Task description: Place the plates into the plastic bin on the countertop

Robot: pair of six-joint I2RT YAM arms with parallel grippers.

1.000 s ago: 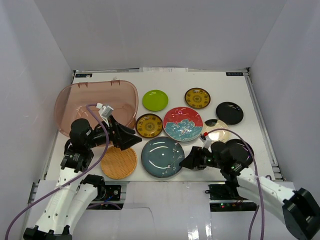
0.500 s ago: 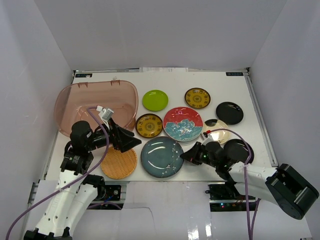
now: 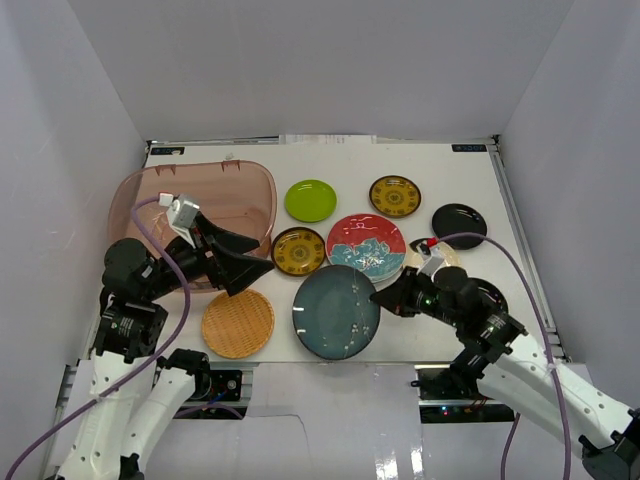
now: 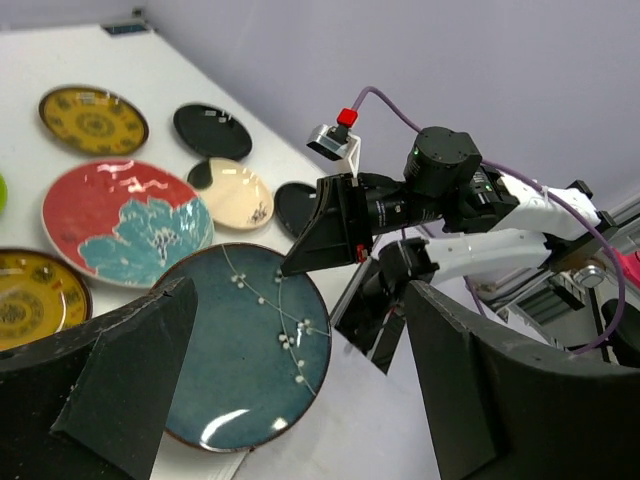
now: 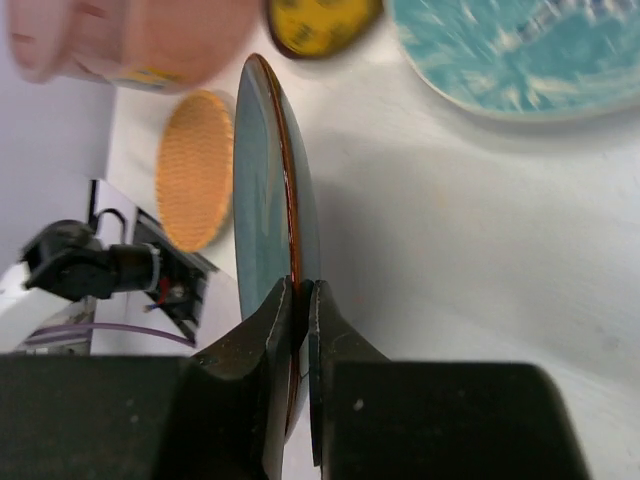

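Note:
I will raise my right gripper over the plastic bin, lower the blue-grey plate and let go of it, since the plastic bin is outward and to the gripper's left in the top view.
My right gripper (image 3: 378, 297) (image 5: 303, 290) is shut on the right rim of the blue-grey plate (image 3: 337, 311) (image 5: 262, 200) and holds it tilted up off the countertop (image 3: 480, 180). Left of it, my left gripper (image 3: 262, 256) (image 4: 300, 290) hangs open and empty, and its view looks down on the blue-grey plate (image 4: 240, 350). The plastic bin (image 3: 130, 200) stands at the back left, behind the left gripper. A woven tan plate (image 3: 238, 323) lies near the front edge. The red-and-teal plate (image 3: 366, 247) sits at the centre, beside a yellow-brown patterned plate (image 3: 298, 250).
Further back lie a lime green plate (image 3: 310, 200), a second yellow-brown plate (image 3: 395, 195) and a glossy black plate (image 3: 459, 226). The right arm partly covers a cream-gold plate (image 3: 435, 258) and another black plate (image 3: 485, 295). White walls enclose three sides.
My right gripper closed on the blue-grey plate's right rim and raised it off the counter, tilting it. The left arm rose, its gripper still open.

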